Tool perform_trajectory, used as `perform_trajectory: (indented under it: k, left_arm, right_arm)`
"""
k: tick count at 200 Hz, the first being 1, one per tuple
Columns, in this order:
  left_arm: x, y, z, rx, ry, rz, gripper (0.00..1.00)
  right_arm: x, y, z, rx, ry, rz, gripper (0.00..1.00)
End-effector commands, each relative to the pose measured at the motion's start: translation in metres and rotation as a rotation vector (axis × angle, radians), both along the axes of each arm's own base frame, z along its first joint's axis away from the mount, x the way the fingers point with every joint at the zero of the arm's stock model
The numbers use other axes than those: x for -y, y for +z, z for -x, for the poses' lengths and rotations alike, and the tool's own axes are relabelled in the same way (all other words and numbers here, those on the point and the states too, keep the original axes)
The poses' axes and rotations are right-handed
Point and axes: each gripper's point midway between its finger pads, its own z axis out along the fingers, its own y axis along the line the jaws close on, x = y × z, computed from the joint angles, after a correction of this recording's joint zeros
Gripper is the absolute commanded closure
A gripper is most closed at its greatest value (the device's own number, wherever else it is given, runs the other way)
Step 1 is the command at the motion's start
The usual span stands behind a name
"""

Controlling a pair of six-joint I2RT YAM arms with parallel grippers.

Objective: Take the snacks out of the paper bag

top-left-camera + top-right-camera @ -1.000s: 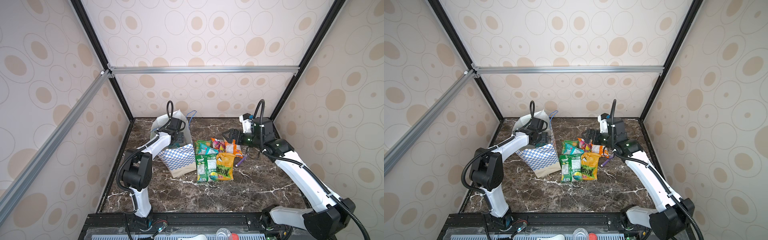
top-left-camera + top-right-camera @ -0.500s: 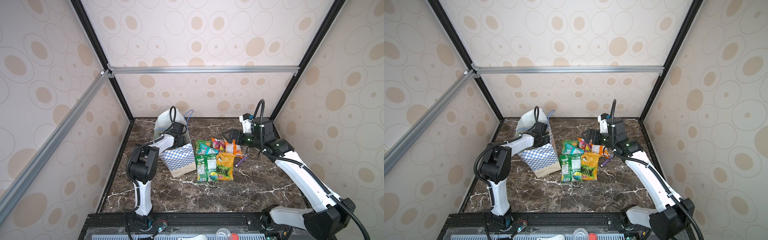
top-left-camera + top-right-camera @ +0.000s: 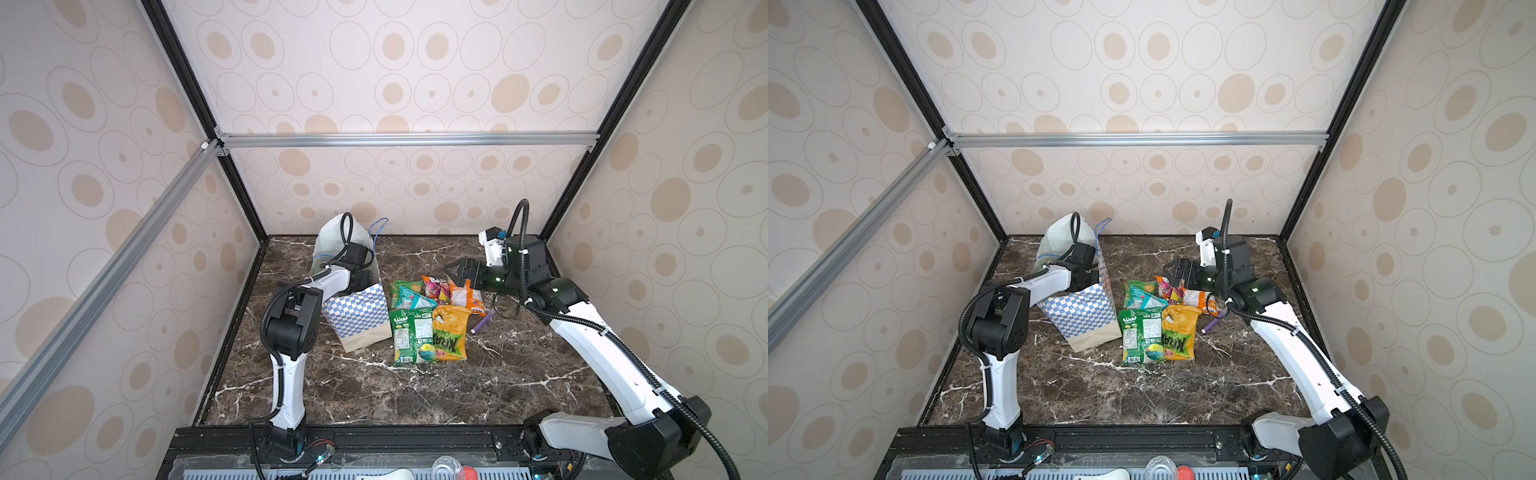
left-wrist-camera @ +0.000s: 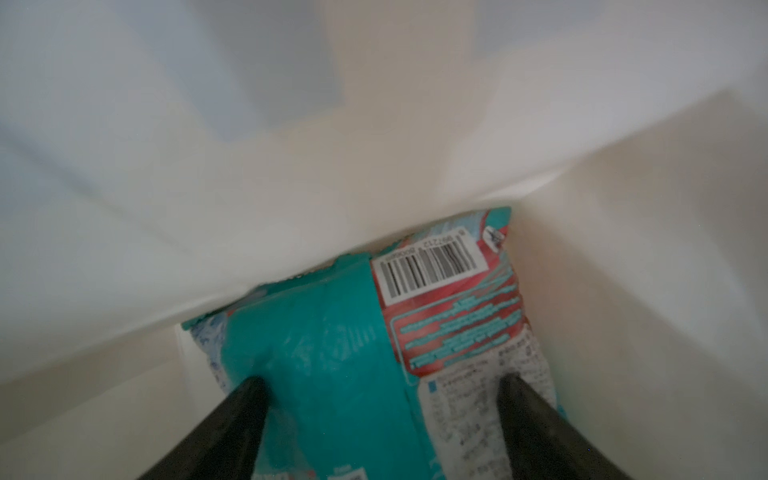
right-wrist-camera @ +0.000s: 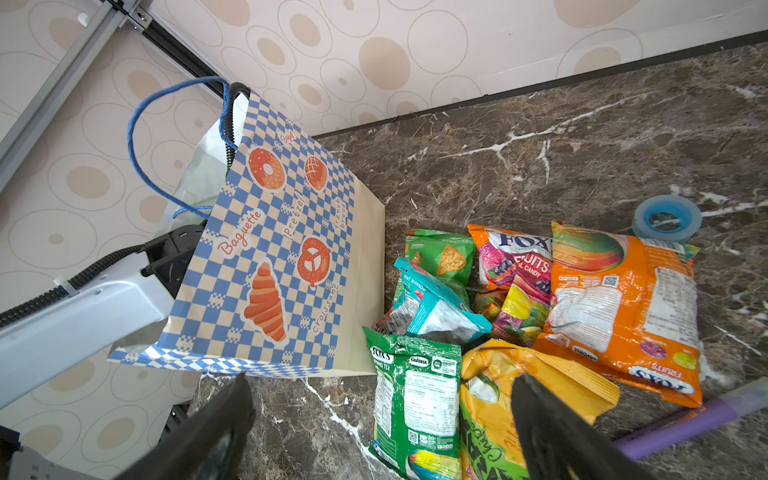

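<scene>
My left gripper stays there next and draws both open fingers together onto the teal snack packet's middle seam (image 4: 402, 400), which lies between them.
The checkered paper bag (image 3: 359, 316) stands upright at the left, and my left arm reaches down into its mouth. Inside, my left gripper (image 4: 380, 380) is open, its two fingers (image 4: 245, 399) resting apart on the face of a teal snack packet (image 4: 332, 324) that lies against the bag's white wall (image 4: 208, 199). Several snacks lie in a pile right of the bag: a green packet (image 3: 411, 332), a yellow one (image 3: 449, 332), an orange one (image 3: 467, 297), a pink one (image 3: 436, 289) and a teal one (image 3: 409, 297). My right gripper (image 3: 457, 268) hovers open behind the pile, holding nothing.
A purple pen (image 3: 482, 324) lies right of the yellow packet. A small blue tape roll (image 5: 667, 218) sits beyond the orange packet. The bag's blue cord handles (image 3: 380, 232) stick up beside my left arm's cable. Patterned walls close in the marble table (image 3: 415, 395) on three sides.
My left arm has swung its elbow inward and pushed deeper into the bag, bulging its back wall. The right arm and the pile have not moved.
</scene>
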Motion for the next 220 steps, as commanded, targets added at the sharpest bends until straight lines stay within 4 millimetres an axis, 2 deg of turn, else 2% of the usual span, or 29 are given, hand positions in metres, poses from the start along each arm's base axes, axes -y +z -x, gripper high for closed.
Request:
perform_trajectory:
  k: [1, 20, 71, 106, 171, 220]
  left_arm:
    - [-0.011, -0.047, 0.027, -0.178, -0.001, -0.042, 0.24]
    - [-0.014, -0.048, 0.027, -0.188, 0.004, -0.05, 0.4]
    - [-0.011, -0.032, 0.019, -0.164, -0.007, -0.044, 0.81]
    - [-0.01, -0.013, 0.012, -0.125, -0.013, -0.041, 1.0]
    - [-0.008, 0.038, -0.002, -0.03, -0.013, -0.023, 1.0]
    - [-0.009, 0.08, -0.007, 0.038, -0.005, -0.02, 1.0]
  right_arm:
    - [-0.001, 0.003, 0.003, -0.004, 0.001, -0.007, 0.0]
    - [-0.001, 0.003, 0.003, -0.003, 0.001, -0.008, 0.0]
    - [-0.001, 0.003, 0.002, -0.005, 0.002, -0.008, 0.0]
    - [-0.001, 0.003, 0.003, -0.004, 0.001, -0.007, 0.0]
    - [-0.001, 0.007, 0.004, 0.002, -0.001, -0.014, 0.0]
    - [-0.007, 0.013, 0.006, 0.023, 0.029, -0.021, 0.0]
